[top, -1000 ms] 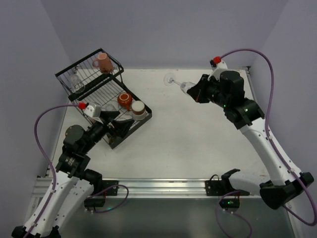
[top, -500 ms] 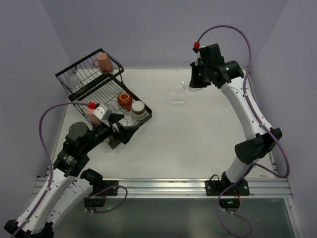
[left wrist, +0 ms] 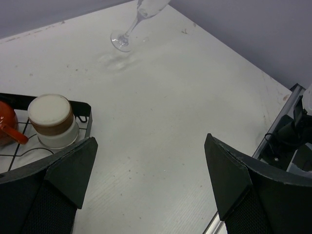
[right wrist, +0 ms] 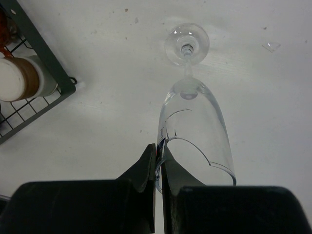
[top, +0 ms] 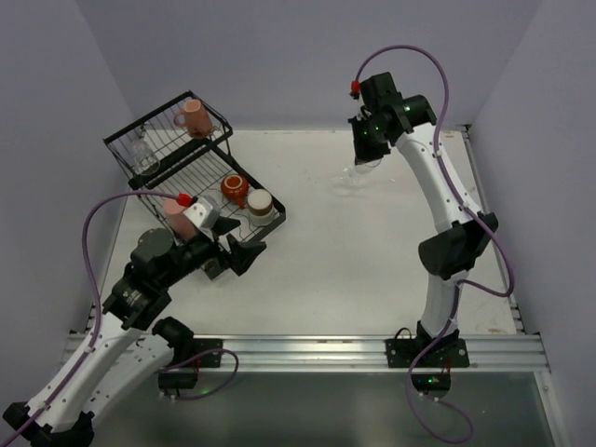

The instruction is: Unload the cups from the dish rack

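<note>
I will next lower my right gripper gently to the table and only then let go of the glass's rim, because the glass's foot (top: 350, 182) is still in the air above the bare table, clear of the dish rack (top: 149, 117).
My right gripper (top: 370, 149) is shut on the rim of a clear stemmed glass (top: 358, 172). It holds the glass foot-down at the far middle of the table; the wrist view shows the pinch (right wrist: 160, 151) on the glass (right wrist: 195, 122). My left gripper (top: 244, 250) is open and empty over bare table beside the dish rack (top: 149, 117). The rack holds a pink mug (top: 194, 118), an orange-red mug (top: 235, 189), a brown and white cup (top: 259, 204) and a clear glass (top: 144, 158). A salmon tumbler (top: 174, 216) shows partly behind my left arm.
The rack's right corner (left wrist: 80, 105) and the brown cup (left wrist: 51, 119) lie just behind my left fingers (left wrist: 73, 165). The metal rail (top: 307, 349) runs along the table's near edge. Purple walls close in the back and sides.
The right arm swung the stemmed glass from lying tilted to foot-down, a little right and lower. The left gripper moved right, off the rack's corner, and stayed open.
</note>
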{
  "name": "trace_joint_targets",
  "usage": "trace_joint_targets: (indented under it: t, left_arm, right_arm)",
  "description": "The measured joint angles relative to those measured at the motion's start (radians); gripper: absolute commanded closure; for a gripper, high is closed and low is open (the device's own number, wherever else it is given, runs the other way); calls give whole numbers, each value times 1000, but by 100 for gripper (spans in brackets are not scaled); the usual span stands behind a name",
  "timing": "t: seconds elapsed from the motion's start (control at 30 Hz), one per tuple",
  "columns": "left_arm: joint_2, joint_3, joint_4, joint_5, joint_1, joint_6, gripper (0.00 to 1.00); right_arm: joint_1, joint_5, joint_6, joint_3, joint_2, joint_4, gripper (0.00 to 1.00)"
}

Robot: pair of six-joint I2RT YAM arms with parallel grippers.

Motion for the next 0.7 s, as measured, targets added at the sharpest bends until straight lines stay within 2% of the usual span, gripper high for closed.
trace_joint_targets:
  t: [0.3,0.7]
  left_arm:
    - [18,0,-1,-10,-5,0,0]
    - [40,0,-2,-20,-5,0,0]
  right_arm:
    - [-11,-2,-10,48,105,-16,100]
    - [-17,-3,-37,75,167,-19,100]
